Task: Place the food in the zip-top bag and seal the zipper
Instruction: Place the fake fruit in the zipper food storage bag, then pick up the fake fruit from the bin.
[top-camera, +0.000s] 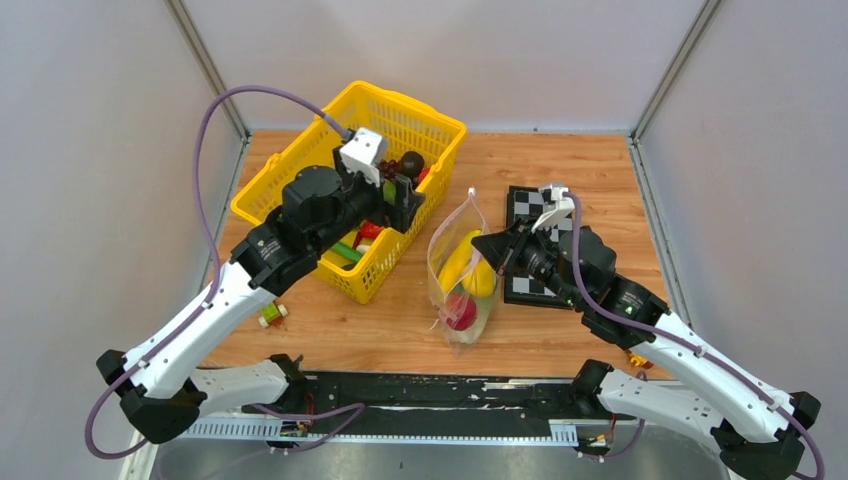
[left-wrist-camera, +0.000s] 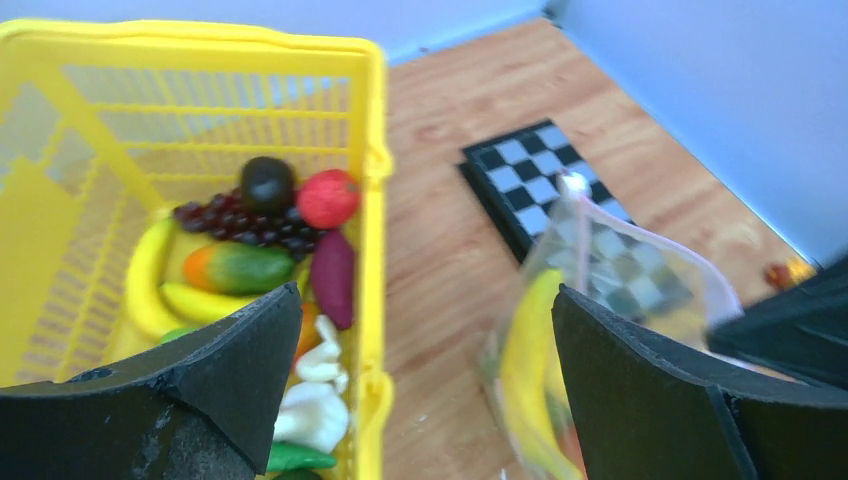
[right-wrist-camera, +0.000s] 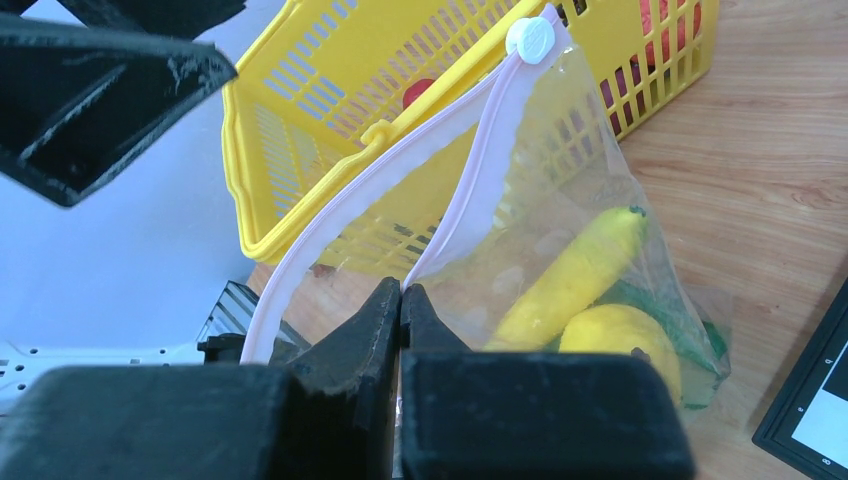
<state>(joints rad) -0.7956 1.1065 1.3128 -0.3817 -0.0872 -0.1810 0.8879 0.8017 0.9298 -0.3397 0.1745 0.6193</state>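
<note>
I need to move my left gripper away from the bag next and down into the yellow basket to the red round fruit, because the bag's opening is held open.
The clear zip-top bag stands upright on the table with its mouth open. It holds a yellow banana, a yellow round fruit, green lettuce and a red fruit. My right gripper is shut on one side of the pink zipper and holds the mouth up. My left gripper is open and empty, above the basket's near wall and to the left of the bag. More food lies in the yellow basket: grapes, a red fruit, a cucumber, bananas.
The yellow mesh basket sits at the back left, close to the bag. A folded chessboard lies under my right gripper. Small toy blocks lie at the front left and front right.
</note>
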